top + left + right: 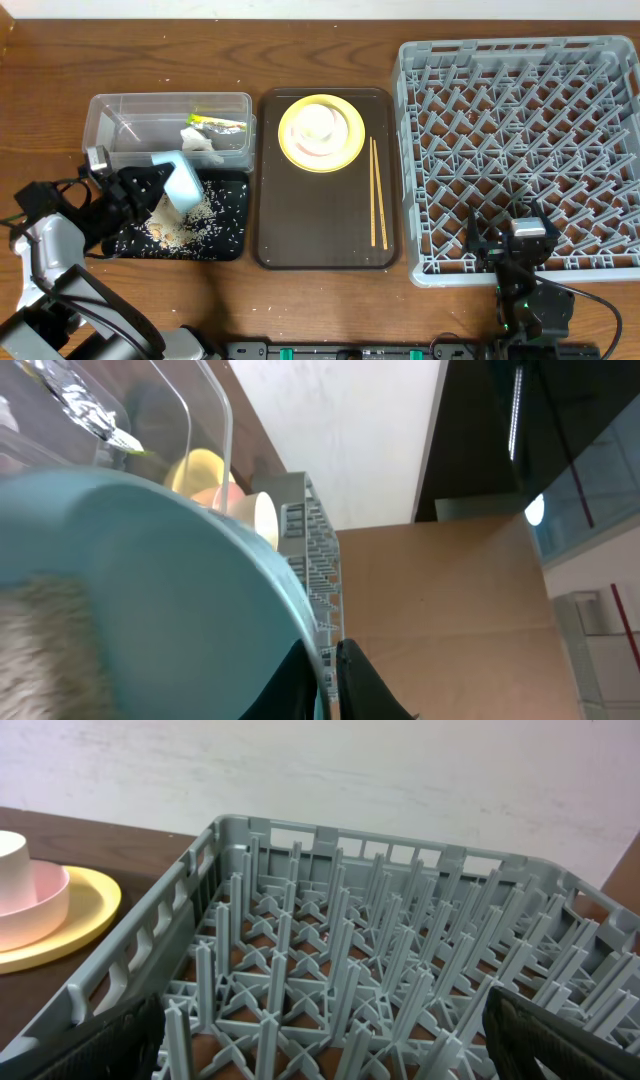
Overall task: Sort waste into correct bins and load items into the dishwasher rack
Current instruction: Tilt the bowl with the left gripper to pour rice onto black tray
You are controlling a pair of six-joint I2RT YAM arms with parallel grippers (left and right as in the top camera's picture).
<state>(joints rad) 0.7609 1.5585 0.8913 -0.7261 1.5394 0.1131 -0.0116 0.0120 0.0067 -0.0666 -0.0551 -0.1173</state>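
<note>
The near left part of the brown tray is empty. My left gripper needs to swing over it next, turn the bowl (183,183) upright, and go down to release it there.
My left gripper (160,190) is shut on the rim of the light blue bowl (183,183), tipped on its side over the black tray (232,240), where white rice scraps (180,228) lie. In the left wrist view the bowl (150,600) fills the lower left of the frame, its rim between the fingers (328,680). The clear tub (110,115) holds the white tissue (203,143) and the green-and-yellow wrapper (200,119). The yellow plate (321,133) with the white cup (318,124) and the chopsticks (378,193) lie on the brown tray. My right gripper (512,243) is open above the front edge of the grey rack (520,150), empty.
The dark brown serving tray (325,235) sits between the bins and the rack. The rack's upright pegs (340,950) stand right before my right gripper's fingers. The plate (60,915) and cup (20,860) show at the left of the right wrist view.
</note>
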